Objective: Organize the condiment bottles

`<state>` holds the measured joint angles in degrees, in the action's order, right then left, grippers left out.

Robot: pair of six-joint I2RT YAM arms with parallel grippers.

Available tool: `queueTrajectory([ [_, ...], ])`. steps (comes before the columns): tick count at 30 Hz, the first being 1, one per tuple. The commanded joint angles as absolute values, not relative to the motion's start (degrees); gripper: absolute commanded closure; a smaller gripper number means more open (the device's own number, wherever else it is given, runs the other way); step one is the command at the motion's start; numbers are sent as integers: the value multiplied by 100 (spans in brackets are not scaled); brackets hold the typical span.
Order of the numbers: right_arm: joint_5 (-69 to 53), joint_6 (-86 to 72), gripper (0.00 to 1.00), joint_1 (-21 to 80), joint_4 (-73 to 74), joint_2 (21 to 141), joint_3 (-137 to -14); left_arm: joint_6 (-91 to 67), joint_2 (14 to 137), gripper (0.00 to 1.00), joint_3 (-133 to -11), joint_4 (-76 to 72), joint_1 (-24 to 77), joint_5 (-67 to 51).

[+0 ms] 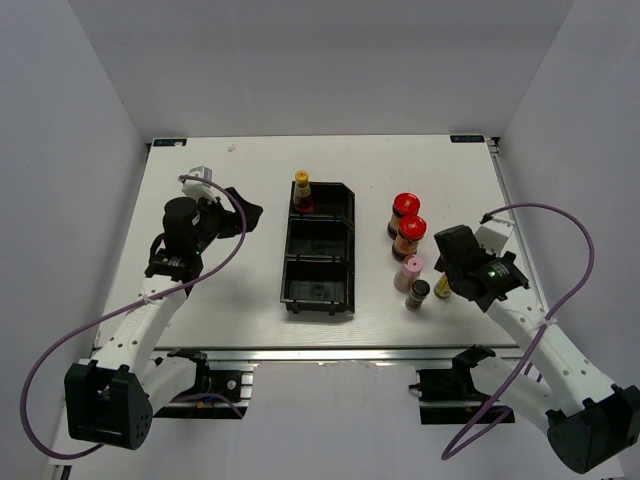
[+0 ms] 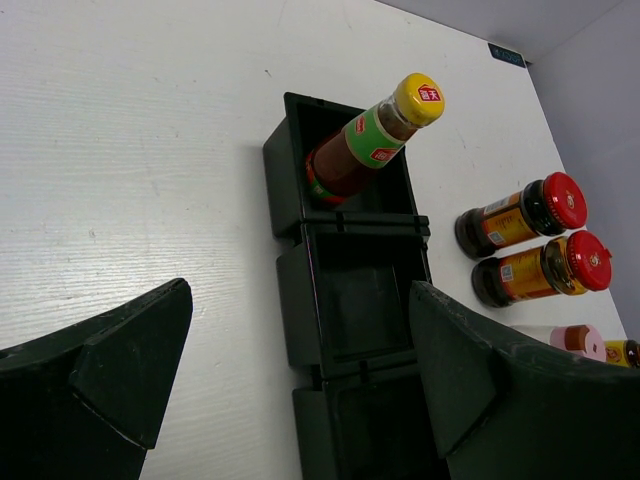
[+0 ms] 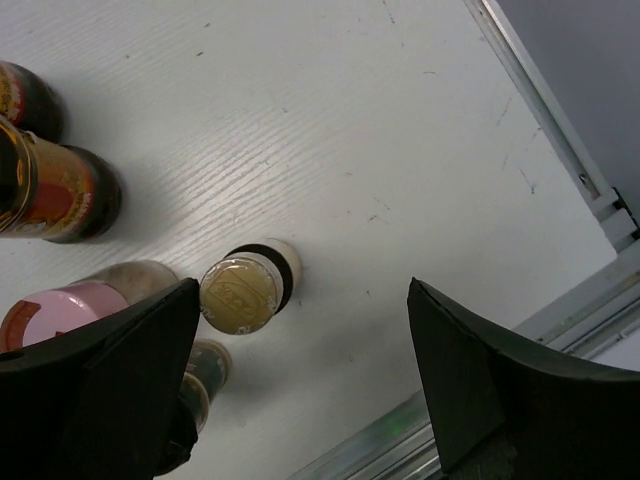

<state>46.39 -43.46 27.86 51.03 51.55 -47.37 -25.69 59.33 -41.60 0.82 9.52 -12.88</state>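
The nearby yellow cap now sits off-center against one finger. My right gripper will next move toward the pink-capped bottle (image 1: 411,270) to bring the cap midway between my fingers.
A slim brown bottle with a yellow cap (image 1: 302,190) stands in the far compartment of the black bin (image 1: 345,250); it also shows in the left wrist view (image 2: 370,145). Two red-lidded jars (image 1: 405,210) (image 1: 409,235), a pink-capped bottle (image 1: 411,270), a black-capped bottle (image 1: 418,294) and a second yellow-capped bottle (image 1: 442,287) stand right of the bin. My left gripper (image 1: 245,215) is open and empty, left of the bin (image 2: 290,170). My right gripper (image 1: 450,262) is open and empty, above the yellow-capped bottle (image 3: 240,293), which stands near its left finger.
The bin's middle (image 2: 365,295) and near compartments hold nothing. In the right wrist view the pink cap (image 3: 55,310) and a red-lidded jar's body (image 3: 60,195) lie to the left. The table's metal edge rail (image 3: 560,130) runs close on the right.
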Motion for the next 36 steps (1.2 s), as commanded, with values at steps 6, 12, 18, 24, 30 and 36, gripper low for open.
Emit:
queueTrajectory([
  [6, 3832, -3199, 11, 2593, 3560, 5185, -4421, -2522, 5783, 2, -4078, -132, 958, -1415],
  [12, 3973, -3357, 17, 2426, 3525, 5335, -4324, -2514, 5801, 2, -4113, -62, 967, -1248],
  [18, 3903, -3323, 27, 2154, 3331, 5317, -4122, -2531, 5888, 2, -4157, -35, 958, -1046],
  [24, 3788, -3120, 46, 2083, 3059, 5335, -4017, -2549, 5915, 2, -4192, 141, 958, -1011],
  [30, 3744, -3059, 82, 2083, 2988, 5116, -4060, -2575, 5933, 2, -4228, 228, 958, -940],
  [36, 3884, -2795, 94, 2083, 2988, 4992, -4673, -2619, 5880, 2, -4192, 193, 958, -940],
])
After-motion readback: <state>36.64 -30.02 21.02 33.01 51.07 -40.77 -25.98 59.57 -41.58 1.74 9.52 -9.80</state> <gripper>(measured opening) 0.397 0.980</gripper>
